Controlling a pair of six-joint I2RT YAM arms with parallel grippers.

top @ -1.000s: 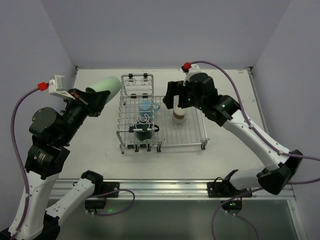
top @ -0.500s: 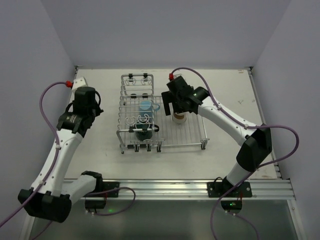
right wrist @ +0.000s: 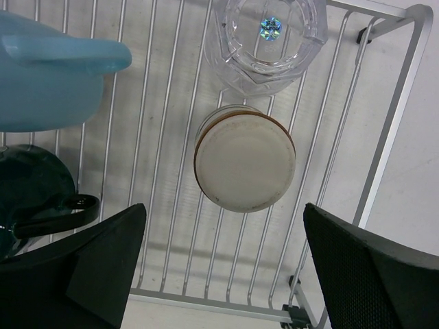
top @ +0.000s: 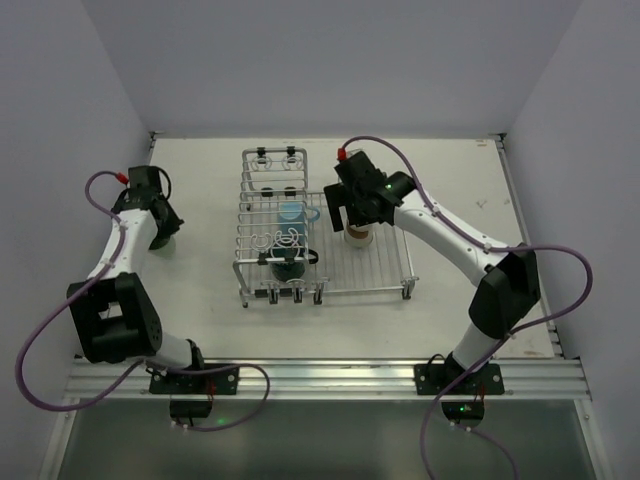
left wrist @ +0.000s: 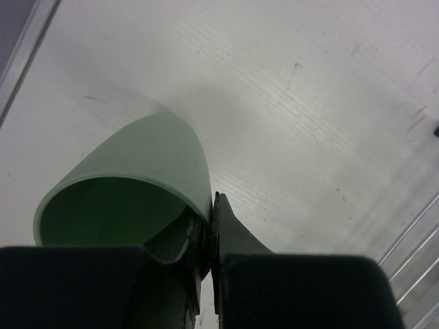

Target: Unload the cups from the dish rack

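I will next lower my left gripper until the bottom of the pale green cup touches the bare tabletop, then let go of the cup's rim, because that clear spot is below my gripper.
My left gripper (left wrist: 211, 208) is shut on the rim of the pale green cup (left wrist: 137, 161), one finger inside and one outside. The cup is tilted low over the bare table at the far left, and the left gripper (top: 160, 226) mostly hides it from above. My right gripper (right wrist: 225, 229) hangs open above the dish rack (right wrist: 392, 116), its fingers wide on either side of the upside-down brown cup (right wrist: 245, 164). On the same rack are the clear glass (right wrist: 269, 34), the light-blue mug (right wrist: 48, 75) and the dark teal cup (right wrist: 31, 181).
The rack (top: 385, 272) stands mid-table, with its raised narrow section (top: 276, 172) on the left side. Grey walls close in the table on three sides. The right gripper (top: 355, 212) covers the glass from above.
The left arm has swung from high up down to the table's far left, carrying the pale green cup. The right gripper came down earlier and now holds still over the brown cup.
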